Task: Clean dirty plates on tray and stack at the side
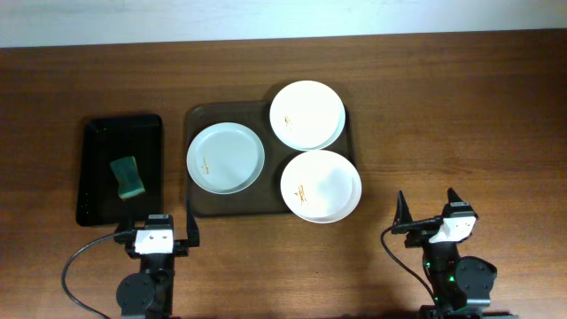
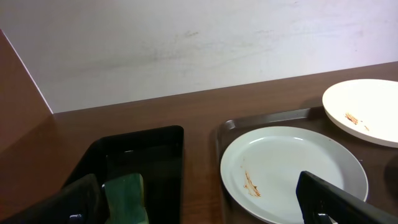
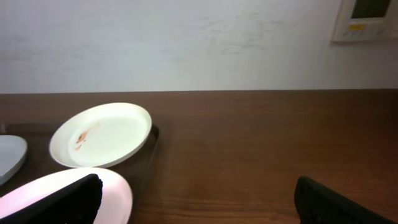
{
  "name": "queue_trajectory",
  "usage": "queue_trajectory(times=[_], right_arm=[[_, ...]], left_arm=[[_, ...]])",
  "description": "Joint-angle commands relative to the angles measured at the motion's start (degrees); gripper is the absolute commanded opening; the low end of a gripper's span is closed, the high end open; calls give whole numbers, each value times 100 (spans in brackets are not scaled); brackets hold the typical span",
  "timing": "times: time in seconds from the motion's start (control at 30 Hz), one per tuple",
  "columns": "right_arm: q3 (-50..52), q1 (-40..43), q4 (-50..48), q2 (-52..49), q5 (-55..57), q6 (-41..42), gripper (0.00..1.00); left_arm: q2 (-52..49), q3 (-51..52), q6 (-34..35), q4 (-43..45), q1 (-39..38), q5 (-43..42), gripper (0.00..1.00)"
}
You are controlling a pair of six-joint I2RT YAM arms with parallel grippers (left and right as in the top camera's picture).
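I will next move my right gripper outward over the front plate, tilt and lower onto the sponge-side plate's rim facing the back plate, where bare tray leaves finger room.
Three white plates lie on the dark brown tray (image 1: 202, 206): one at the left (image 1: 225, 158), one at the back right (image 1: 307, 114), one at the front right (image 1: 321, 185). Each has a small orange-brown smear. My left gripper (image 1: 157, 233) is open and empty near the table's front edge, in front of the tray's left corner; its wrist view shows the left plate (image 2: 292, 171) and the back plate (image 2: 364, 111). My right gripper (image 1: 428, 215) is open and empty at the front right, apart from the tray; its wrist view shows the back plate (image 3: 102, 135) and the front plate's edge (image 3: 93, 193).
A smaller black tray (image 1: 99, 168) stands left of the brown tray with a green sponge (image 1: 128, 176) in it; the sponge also shows in the left wrist view (image 2: 127, 196). Bare wooden table (image 1: 461, 115) lies to the right of the brown tray.
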State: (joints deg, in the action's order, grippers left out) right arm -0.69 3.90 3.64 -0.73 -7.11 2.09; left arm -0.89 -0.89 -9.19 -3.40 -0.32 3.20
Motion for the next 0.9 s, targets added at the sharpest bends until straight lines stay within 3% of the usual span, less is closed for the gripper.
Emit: queue_trajectory(times=[0.0, 0.17, 0.37, 0.47, 0.67, 0.77, 0.87], right_arm=[[-343, -57, 4, 26, -306, -13, 98], [-1067, -57, 4, -415, -330, -13, 99], [-2417, -57, 79, -2122, -933, -13, 98], [-3320, -57, 369, -3252, -1469, -13, 98], [-5521, -57, 1941, -5458, -2649, -15, 98], [-6596, -66, 2896, -6603, -3825, -13, 98], [-7211, -424, 3410, -7370, -3943, -13, 98]], left_arm=[[46, -203, 98, 31, -26, -81, 99], [-426, -745, 577, -42, -26, -59, 99], [-1838, -2170, 579, -398, -26, -61, 99], [-2922, -3276, 629, -962, -26, -92, 99], [-5379, -5707, 968, -2686, -26, -1069, 99], [-6800, -7099, 990, -3993, 39, -1838, 99], [-7643, -7801, 988, -4629, 157, -2321, 99]])
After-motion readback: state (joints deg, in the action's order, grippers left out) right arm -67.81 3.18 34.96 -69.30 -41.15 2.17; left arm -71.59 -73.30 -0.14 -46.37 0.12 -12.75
